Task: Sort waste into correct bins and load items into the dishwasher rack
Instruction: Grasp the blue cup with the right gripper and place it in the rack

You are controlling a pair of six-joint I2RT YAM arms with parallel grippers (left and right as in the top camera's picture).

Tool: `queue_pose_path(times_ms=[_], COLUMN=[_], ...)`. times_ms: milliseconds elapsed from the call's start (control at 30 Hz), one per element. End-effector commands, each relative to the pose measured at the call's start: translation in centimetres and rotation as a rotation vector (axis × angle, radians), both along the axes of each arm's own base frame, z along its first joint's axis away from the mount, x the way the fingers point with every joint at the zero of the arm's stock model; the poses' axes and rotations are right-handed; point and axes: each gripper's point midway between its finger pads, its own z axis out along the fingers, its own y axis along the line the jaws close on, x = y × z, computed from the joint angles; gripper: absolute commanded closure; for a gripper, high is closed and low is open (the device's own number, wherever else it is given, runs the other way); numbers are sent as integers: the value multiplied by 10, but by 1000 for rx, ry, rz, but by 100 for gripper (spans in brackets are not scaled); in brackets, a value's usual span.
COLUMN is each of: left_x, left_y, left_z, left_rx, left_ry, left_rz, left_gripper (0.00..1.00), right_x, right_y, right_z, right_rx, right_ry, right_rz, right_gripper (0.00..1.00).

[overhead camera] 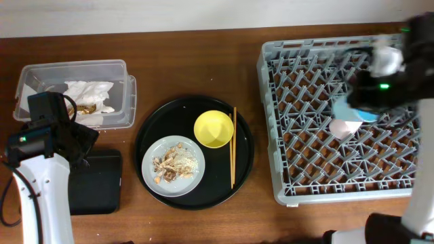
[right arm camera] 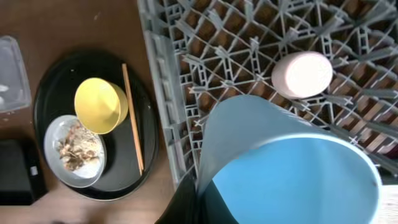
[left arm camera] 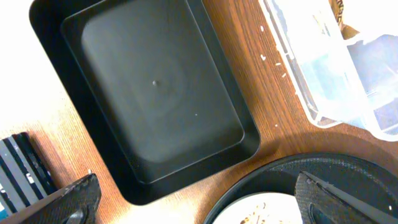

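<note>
Next, my right gripper moves back past the pink cup point(overhead camera: 344, 127) and lowers the light-blue cup onto the rack's near wires to release it, as that part is empty.
My right gripper point(overhead camera: 366, 102) is shut on the rim of the light-blue cup point(right arm camera: 292, 168) and holds it over the grey dishwasher rack point(overhead camera: 271, 122). The pink cup point(overhead camera: 344, 127) lies in the rack beside it and also shows in the right wrist view point(right arm camera: 303, 74). My left gripper point(left arm camera: 199, 199) is open and empty above the shallow black tray point(left arm camera: 155, 93), left of the round black tray point(overhead camera: 152, 129). That round tray holds the yellow bowl point(overhead camera: 213, 129), the chopsticks point(overhead camera: 233, 146) and the grey plate point(overhead camera: 150, 171) with food scraps point(overhead camera: 173, 165). The clear box point(overhead camera: 119, 71) holds crumpled napkins point(overhead camera: 88, 95).
The shallow black tray point(overhead camera: 95, 183) sits below the clear box at the left front. The wooden table point(overhead camera: 196, 68) shows between box, round tray and rack. The rack fills the right side.
</note>
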Motion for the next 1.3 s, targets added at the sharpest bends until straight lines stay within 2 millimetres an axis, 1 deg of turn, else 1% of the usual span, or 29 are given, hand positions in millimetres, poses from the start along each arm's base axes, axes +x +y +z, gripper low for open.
queue_pose_path(times_ms=[0, 67, 100, 133, 200, 233, 300, 400, 467, 500, 567, 600, 667, 733, 767, 800, 867, 900, 933, 967, 1000, 1033, 1067, 1133, 1167, 1200, 1233, 1267], left_x=[-1, -1, -1, -1, -1, -1, -1, -1, -1, -1, -1, -1, -1, -1, -1, -1, -1, -1, -1, -1, -1, -1, -1, -1, -1, -1, -1, -1], left_y=[2, 2, 2, 2, 2, 2, 2, 2, 2, 2, 2, 2, 2, 2, 2, 2, 2, 2, 2, 2, 2, 2, 2, 2, 2, 2, 2, 2], left_z=[3, 3, 3, 3, 3, 3, 3, 3, 3, 3, 3, 3, 3, 3, 3, 3, 3, 3, 3, 3, 3, 3, 3, 3, 3, 3, 3, 3], left_rx=[14, 14, 14, 14, 14, 14, 14, 14, 14, 14, 14, 14, 14, 14, 14, 14, 14, 14, 14, 14, 14, 14, 14, 14, 14, 14, 14, 14], left_ry=[-1, -1, -1, -1, -1, -1, -1, -1, -1, -1, -1, -1, -1, -1, -1, -1, -1, -1, -1, -1, -1, -1, -1, -1, -1, -1, -1, -1], left_rz=[-6, -6, -6, -6, -6, -6, -6, -6, -6, -6, -6, -6, -6, -6, -6, -6, -6, -6, -6, -6, -6, -6, -6, -6, -6, -6, -6, -6], left_gripper=[1, 1, 1, 1, 1, 1, 1, 1, 1, 1, 1, 1, 1, 1, 1, 1, 1, 1, 1, 1, 1, 1, 1, 1, 1, 1, 1, 1], right_x=[-6, -7, -4, -3, -5, -7, -13, -25, -30, -32, -41, -48, -61, -69, -73, -75, -86, -93, -98, -103, -104, -102, -98, -76, -64, -54, -35, -19], right_y=[2, -1, -6, -8, -11, -12, -9, -4, -2, -5, -20, -33, -49, -57, -62, -67, -85, -88, -83, -78, -66, -46, -18, 26, 49, 70, 103, 131], right_z=[-17, -41, -62, -88, -125, -137, -154, -170, -175, -176, -182, -183, -178, -177, -166, -154, -121, -101, -79, -57, -42, -30, -21, -2, 5, 8, 8, 1], right_rx=[405, 623, 693, 764, 853, 886, 918, 918, 919, 914, 886, 858, 772, 678, 606, 551, 352, 274, 231, 186, 173, 185, 192, 196, 160, 111, 17, -47], right_ry=[-140, -218, -207, -166, -70, -31, 12, 63, 88, 97, 138, 147, 146, 182, 184, 175, 142, 100, 35, -43, -105, -159, -192, -220, -202, -178, -146, -118], right_rz=[205, 198, 155, 111, 46, 19, -5, -10, -17, -31, -88, -139, -189, -239, -288, -338, -470, -495, -490, -500, -473, -405, -308, -131, -34, 43, 139, 188], right_gripper=[96, 96, 96, 96, 96, 96, 96, 96, 96, 96, 95, 95, 87, 80, 78, 77, 72, 70, 70, 65, 62, 60, 59, 59, 59, 59, 58, 55])
